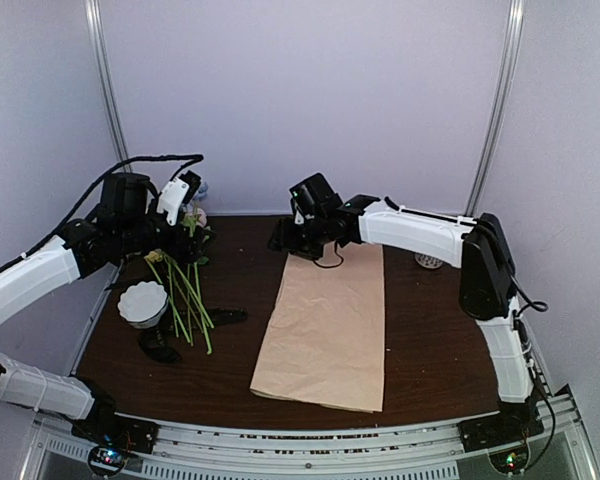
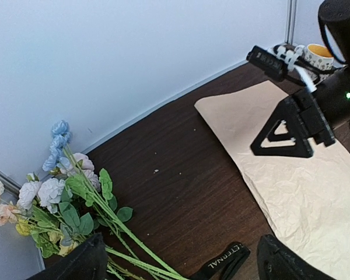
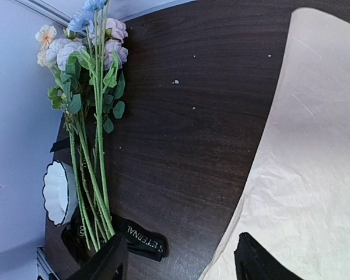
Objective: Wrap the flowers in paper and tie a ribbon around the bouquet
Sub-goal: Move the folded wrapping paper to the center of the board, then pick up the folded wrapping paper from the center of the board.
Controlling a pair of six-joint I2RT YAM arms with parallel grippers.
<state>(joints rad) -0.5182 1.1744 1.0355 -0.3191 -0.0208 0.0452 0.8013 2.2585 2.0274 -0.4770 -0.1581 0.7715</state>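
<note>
I should next move my left gripper back and down and turn to the paper's near corner [image 1: 257, 387] on the ribbon's side, as it lies uncovered beside bare table.
The flowers [image 1: 183, 290] lie at the table's left, blossoms [image 2: 58, 192] toward the back wall and green stems [image 3: 90, 181] running to the front. A black lettered ribbon [image 3: 141, 240] lies across the stem ends. The tan crinkled paper [image 1: 327, 325] lies flat in the middle. My left gripper [image 2: 178, 265] hangs open above the stems and the ribbon's end, with nothing held. My right gripper [image 3: 178, 262] is open over the paper's far left corner [image 2: 221, 108], one finger [image 3: 259, 259] above the sheet, the other [image 3: 102, 262] above the bare table. No wrapped bouquet shows.
A white scalloped cup [image 1: 143, 303] stands at the left edge beside the stems. A mug [image 2: 318, 56] sits at the back right near the wall. Walls close off the back and both sides. Dark table [image 1: 430, 340] shows right of the paper.
</note>
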